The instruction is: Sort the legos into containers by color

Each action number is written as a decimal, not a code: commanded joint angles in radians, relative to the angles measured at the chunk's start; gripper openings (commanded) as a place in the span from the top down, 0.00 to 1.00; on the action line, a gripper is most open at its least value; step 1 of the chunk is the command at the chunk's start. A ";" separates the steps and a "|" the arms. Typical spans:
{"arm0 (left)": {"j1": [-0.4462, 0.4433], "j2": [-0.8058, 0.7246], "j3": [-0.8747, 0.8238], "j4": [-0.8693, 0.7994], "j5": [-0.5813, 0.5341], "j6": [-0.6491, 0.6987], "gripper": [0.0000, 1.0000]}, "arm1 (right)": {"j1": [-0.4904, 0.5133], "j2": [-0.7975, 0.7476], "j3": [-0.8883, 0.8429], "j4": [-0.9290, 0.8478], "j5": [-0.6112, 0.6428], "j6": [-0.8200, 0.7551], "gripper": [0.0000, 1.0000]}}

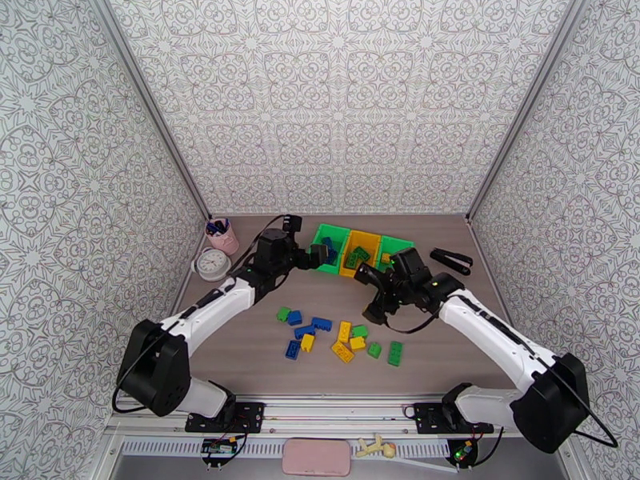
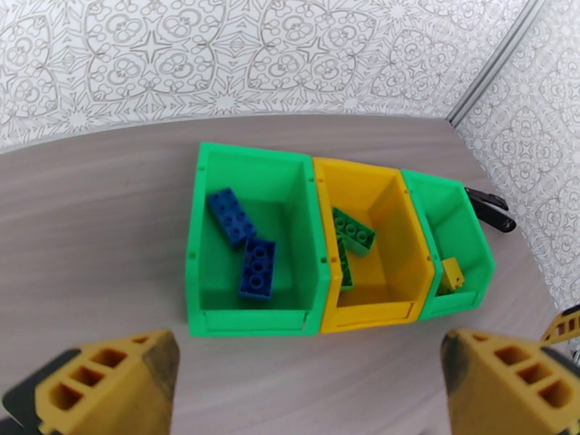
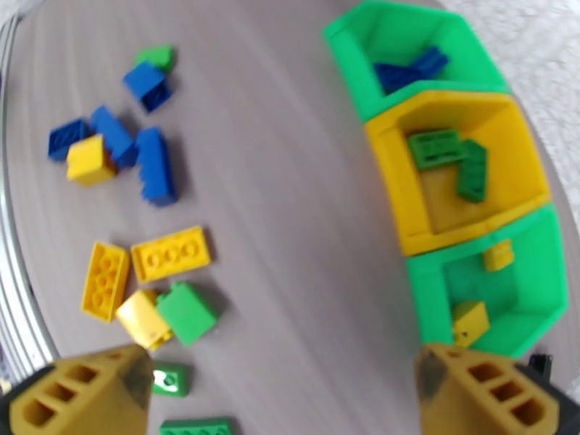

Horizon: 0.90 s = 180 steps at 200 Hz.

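My right gripper needs to move back next and lower its open fingers around the sides of the small green lego, because the lego lies apart, below and back from the gripper.
Three joined containers stand at the back of the table: a green bin (image 1: 328, 234) with two blue legos (image 2: 258, 267), a yellow-orange bin (image 1: 364, 240) with two green legos (image 2: 353, 230), and a second green bin (image 1: 396, 246) with yellow legos (image 3: 470, 320). Loose blue, yellow and green legos (image 1: 344, 342) lie scattered in front. My left gripper (image 1: 306, 240) (image 2: 308, 386) hangs open and holds nothing, just left of and before the bins. Over the table between the pile and the bins, my right gripper (image 1: 372, 298) (image 3: 283, 393) is open too, with nothing between its fingers.
A pink pen cup (image 1: 223, 236) and a round white dial (image 1: 212, 264) sit at the back left. A black stapler-like object (image 1: 451, 260) lies right of the bins. Patterned walls enclose the table on three sides.
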 commanded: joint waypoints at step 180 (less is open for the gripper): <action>0.075 -0.058 -0.048 -0.036 0.007 0.003 0.00 | 0.234 0.461 0.062 -0.251 0.178 0.023 0.28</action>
